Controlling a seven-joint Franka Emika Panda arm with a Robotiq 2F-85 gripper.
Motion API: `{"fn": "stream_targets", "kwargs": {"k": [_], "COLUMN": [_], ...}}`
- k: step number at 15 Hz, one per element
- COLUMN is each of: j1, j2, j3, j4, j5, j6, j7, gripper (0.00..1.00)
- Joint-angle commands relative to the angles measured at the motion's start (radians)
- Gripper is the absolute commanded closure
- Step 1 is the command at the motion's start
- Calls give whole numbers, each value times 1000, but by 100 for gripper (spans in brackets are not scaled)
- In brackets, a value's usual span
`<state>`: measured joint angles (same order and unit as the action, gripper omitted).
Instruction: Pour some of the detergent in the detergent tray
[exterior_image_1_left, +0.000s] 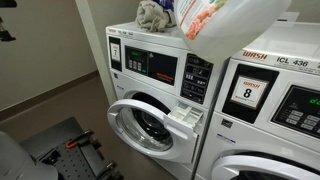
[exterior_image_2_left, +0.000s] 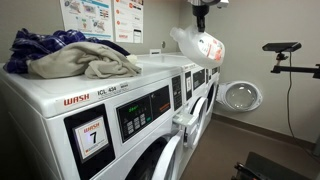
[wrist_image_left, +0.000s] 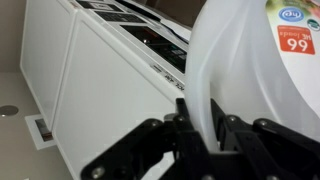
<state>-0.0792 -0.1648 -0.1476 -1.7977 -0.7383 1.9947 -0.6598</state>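
Note:
I will next move my gripper outward, turn the tilted bottle upright and lower it onto the top of the washer by the cloths, because that spot is outward below my gripper.
A white translucent detergent bottle (exterior_image_2_left: 198, 46) with an orange label hangs tilted in the air above the washers. It fills the top right of an exterior view (exterior_image_1_left: 235, 20) and the right of the wrist view (wrist_image_left: 265, 60). My gripper (wrist_image_left: 200, 125) is shut on the bottle's handle, and its black body shows above the bottle in an exterior view (exterior_image_2_left: 200, 12). The detergent tray (exterior_image_1_left: 185, 114) is pulled open from the front of the washer below the bottle. It also shows in the second exterior view (exterior_image_2_left: 186, 122).
A pile of cloths (exterior_image_2_left: 70, 55) lies on top of a washer (exterior_image_1_left: 155, 14). The washer's round door (exterior_image_1_left: 150, 125) stands open below the tray. A camera stand (exterior_image_2_left: 283, 48) is by the far wall. A black cart (exterior_image_1_left: 65, 150) stands on the floor.

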Motion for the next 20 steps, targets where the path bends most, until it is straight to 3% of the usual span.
{"fn": "stream_targets", "kwargs": {"k": [1, 7, 13, 20], "j1": [4, -3, -20, -6], "j2": [90, 257, 427, 448], "j3": [22, 37, 35, 23], "j4": [251, 549, 810, 747], "j5": [160, 375, 539, 546], "j6": [-159, -302, -292, -11], "j7": [48, 268, 478, 660], "gripper": [94, 94, 94, 94]}}
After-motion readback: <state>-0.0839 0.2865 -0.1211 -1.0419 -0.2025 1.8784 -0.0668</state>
